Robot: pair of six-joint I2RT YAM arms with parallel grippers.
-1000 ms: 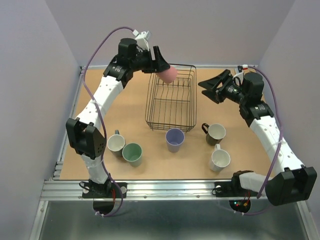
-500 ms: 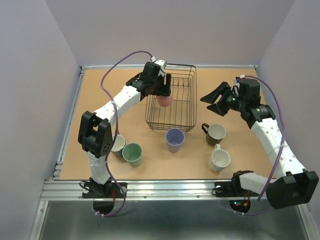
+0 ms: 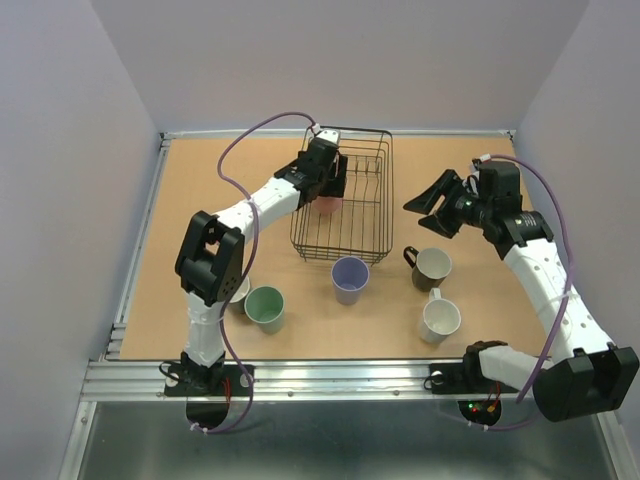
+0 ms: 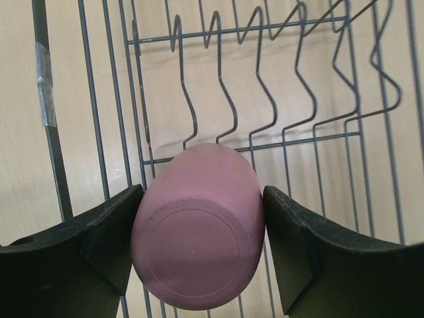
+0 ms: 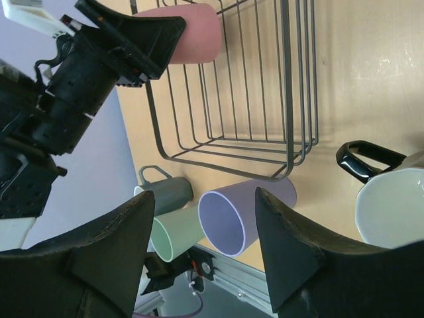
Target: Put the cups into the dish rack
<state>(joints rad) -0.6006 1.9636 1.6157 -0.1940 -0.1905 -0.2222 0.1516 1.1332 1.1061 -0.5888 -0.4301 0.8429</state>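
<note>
My left gripper still has the pink cup hanging above the rack's bottom wires, so next it will lower the cup toward the rack's taped side bar before it opens.
My left gripper (image 3: 326, 190) is shut on the pink cup (image 3: 327, 204), held upside down, bottom toward the wrist camera, low inside the far left part of the black wire dish rack (image 3: 372, 215). In the left wrist view the pink cup (image 4: 199, 232) sits between both fingers (image 4: 109, 238) over the rack wires (image 4: 265, 142). My right gripper (image 3: 420, 215) is open and empty, in the air right of the rack. In front of the rack stand the lavender cup (image 3: 350, 275), dark brown mug (image 3: 432, 266), white mug (image 3: 440, 317), pale green cup (image 3: 265, 305) and grey-blue mug (image 3: 235, 290).
The right wrist view shows the rack (image 5: 291, 99), the pink cup (image 5: 192, 33), the lavender cup (image 5: 232, 215), the pale green cup (image 5: 175, 232), the grey-blue mug (image 5: 169, 192) and the dark brown mug (image 5: 391, 199). The left forearm partly hides the grey-blue mug. Walls enclose the table.
My left gripper has carried the pink cup from above the rack's far left corner down into the rack. My right gripper has dropped slightly, still open.
</note>
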